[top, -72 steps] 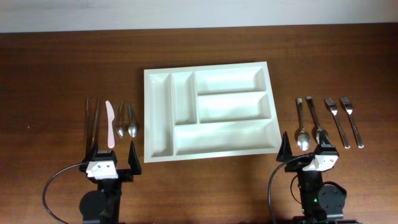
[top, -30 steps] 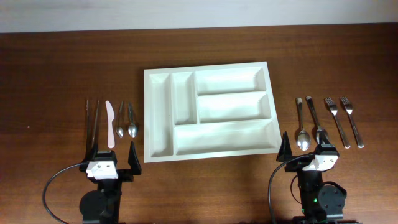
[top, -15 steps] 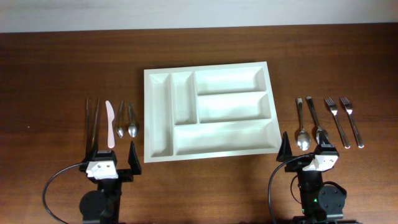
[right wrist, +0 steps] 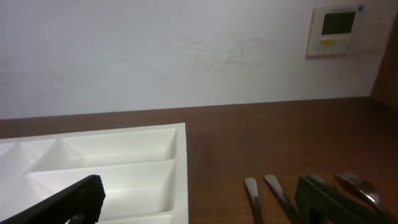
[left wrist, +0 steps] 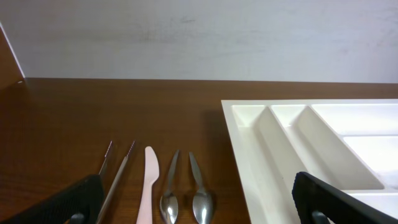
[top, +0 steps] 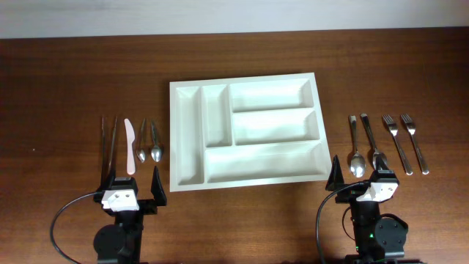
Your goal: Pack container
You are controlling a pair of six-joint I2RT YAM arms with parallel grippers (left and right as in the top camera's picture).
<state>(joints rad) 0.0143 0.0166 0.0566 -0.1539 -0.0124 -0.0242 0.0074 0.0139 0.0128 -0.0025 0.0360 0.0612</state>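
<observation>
The spoon nearest the tray points its handle toward the wall, so my right gripper next rises outward, then tips down and lowers onto that handle.
The white cutlery tray lies in the middle of the table, all five compartments empty; it also shows in the left wrist view and the right wrist view. Left of it lie dark chopsticks, a pale pink knife and two small spoons. Right of it lie two spoons and two forks. My left gripper is open and empty just in front of the left cutlery. My right gripper is open and empty in front of the right spoons.
The table is dark brown wood. A white wall runs behind its far edge. A wall thermostat shows in the right wrist view. Black cables loop beside both grippers at the front edge.
</observation>
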